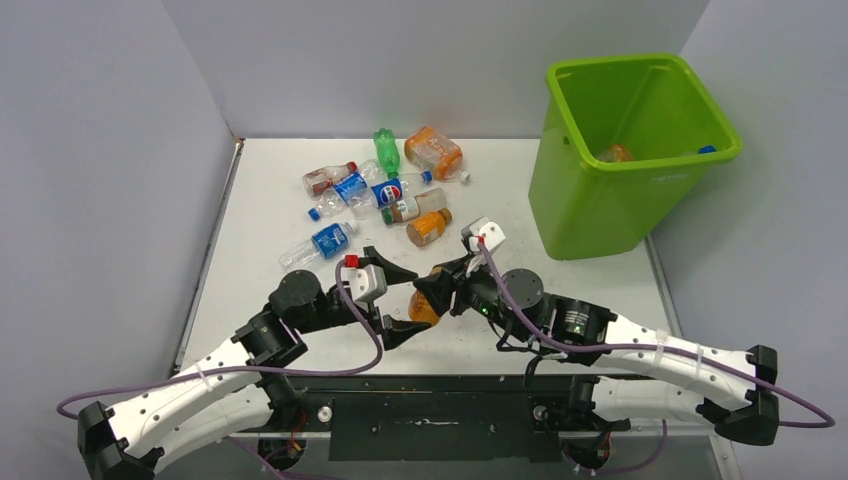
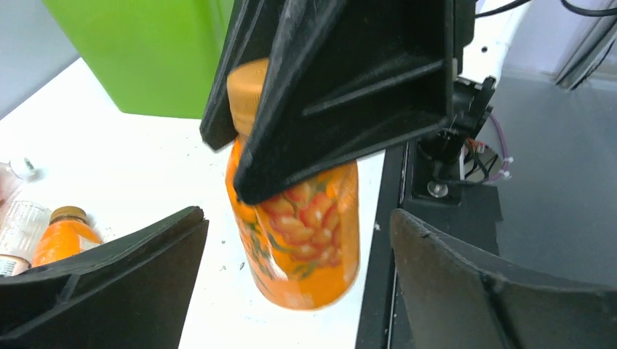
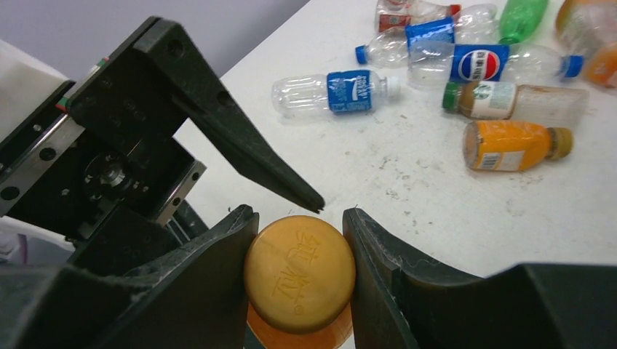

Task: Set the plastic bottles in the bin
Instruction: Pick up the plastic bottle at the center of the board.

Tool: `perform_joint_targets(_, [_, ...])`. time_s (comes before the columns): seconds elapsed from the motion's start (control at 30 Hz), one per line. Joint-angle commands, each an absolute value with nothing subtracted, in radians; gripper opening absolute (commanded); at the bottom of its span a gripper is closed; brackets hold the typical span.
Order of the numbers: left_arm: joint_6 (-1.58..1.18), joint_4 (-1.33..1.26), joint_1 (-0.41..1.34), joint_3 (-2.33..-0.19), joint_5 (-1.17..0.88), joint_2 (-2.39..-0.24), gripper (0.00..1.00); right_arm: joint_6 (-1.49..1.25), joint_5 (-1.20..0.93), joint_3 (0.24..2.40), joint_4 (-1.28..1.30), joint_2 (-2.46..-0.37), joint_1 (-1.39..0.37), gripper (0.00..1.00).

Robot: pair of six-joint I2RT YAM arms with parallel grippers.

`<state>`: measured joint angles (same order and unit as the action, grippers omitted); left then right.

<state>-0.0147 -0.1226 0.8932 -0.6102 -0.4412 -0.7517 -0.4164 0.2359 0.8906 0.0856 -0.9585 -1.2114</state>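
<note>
My right gripper alone is holding the bottle's cap, so it should next carry the orange bottle (image 1: 424,306) up and outward over the open top of the lime-green bin.
An orange juice bottle (image 1: 424,306) with a fruit label hangs near the table's front edge. My right gripper (image 3: 300,211) is shut on its yellow-orange cap (image 3: 300,270). My left gripper (image 2: 297,218) stands wide open on either side of the bottle's body (image 2: 305,240), with both fingers apart from it. Several other plastic bottles (image 1: 385,190) lie in a loose pile at the middle back of the table: clear with blue labels, one green, some orange. The lime-green bin (image 1: 600,200) stands at the back right, with an orange-tinted bottle (image 1: 617,153) inside.
The two arms meet nose to nose at the table's front centre. A blue-labelled bottle (image 1: 320,243) lies closest to the left gripper. An orange bottle (image 1: 428,228) lies just behind both grippers. The grey walls close in on the left and the back.
</note>
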Motion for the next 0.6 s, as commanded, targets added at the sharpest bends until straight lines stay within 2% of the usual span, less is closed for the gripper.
perform_joint_targets(0.0, [-0.005,-0.233,0.910,-0.589,-0.353,-0.703,0.96,-0.298,0.369,1.108,0.185,-0.959,-1.207,0.05])
perform_joint_targets(0.13, [0.030,-0.249,0.914,-0.573,-0.244,-0.681,0.96,-0.113,0.657,1.385,0.282,-1.035,-1.202,0.05])
perform_joint_targets(0.27, [0.058,-0.252,0.915,-0.563,-0.087,-0.674,0.96,0.106,0.933,1.570,0.188,-1.125,-1.095,0.05])
perform_joint_targets(0.33, [0.070,-0.247,0.916,-0.563,-0.015,-0.677,0.96,0.057,0.853,1.647,0.199,-1.175,-0.857,0.05])
perform_joint_targets(0.4, [0.075,-0.246,0.916,-0.561,0.061,-0.679,0.96,-0.120,0.676,1.771,0.316,-1.270,-0.568,0.05])
perform_joint_targets(0.43, [0.077,-0.246,0.917,-0.561,0.079,-0.678,0.96,-0.198,0.643,1.809,0.348,-1.307,-0.485,0.05])
perform_joint_targets(0.5, [0.089,-0.249,0.918,-0.558,0.112,-0.678,0.96,-0.240,0.697,1.808,0.287,-1.324,-0.443,0.05])
perform_joint_targets(0.57, [0.104,-0.249,0.921,-0.554,0.147,-0.678,0.96,-0.243,0.730,1.705,0.096,-1.281,-0.436,0.05])
